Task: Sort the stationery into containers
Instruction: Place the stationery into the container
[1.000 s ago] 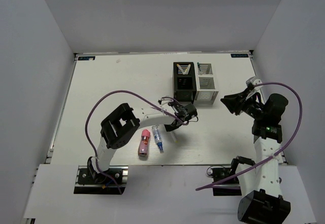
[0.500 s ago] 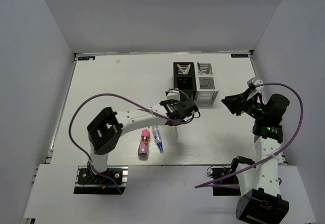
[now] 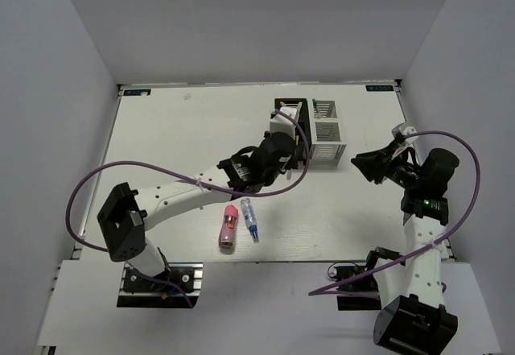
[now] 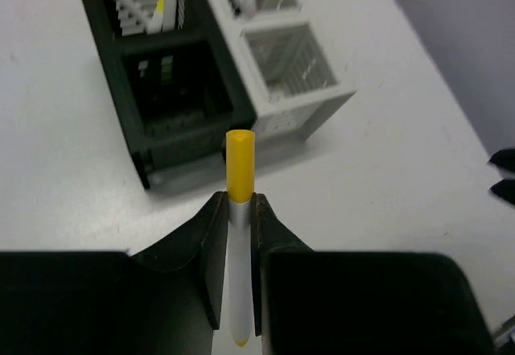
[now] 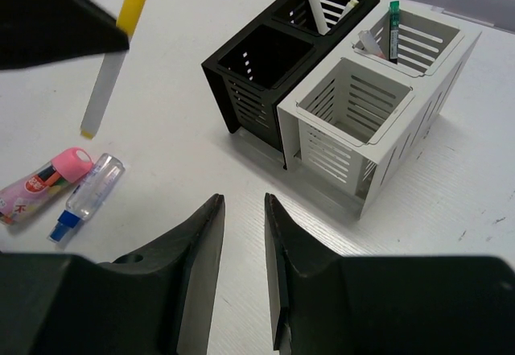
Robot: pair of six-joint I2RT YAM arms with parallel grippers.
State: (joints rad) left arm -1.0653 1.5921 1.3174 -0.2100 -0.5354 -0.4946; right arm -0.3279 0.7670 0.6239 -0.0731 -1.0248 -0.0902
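Note:
Other yellow-ended pens stand in the black box's far section (image 4: 149, 7), so the left gripper should next move outward past the box's near section, over the far one, and release the white pen.
My left gripper (image 3: 286, 149) is shut on a white pen with a yellow end (image 4: 239, 174) and holds it above the table just in front of the black box (image 4: 173, 105). The pen hangs aslant in the right wrist view (image 5: 107, 77). The black box (image 3: 282, 103) and white box (image 3: 328, 132) stand side by side. Yellow-ended pens (image 5: 315, 9) stand in the black box's far compartment; a green-ended pen (image 5: 393, 26) stands in the white box (image 5: 378, 105). A pink tube (image 3: 228, 226) and a clear blue-tipped tube (image 3: 250, 219) lie on the table. My right gripper (image 5: 244, 204) is open and empty.
My left arm (image 3: 185, 194) stretches across the middle of the table, its purple cable (image 3: 88, 186) looping out to the left. My right gripper (image 3: 364, 164) hovers right of the white box. Grey walls close in the table on three sides.
My left arm has stretched out towards the black box, carrying the yellow-ended pen up off the table. The right arm has not moved.

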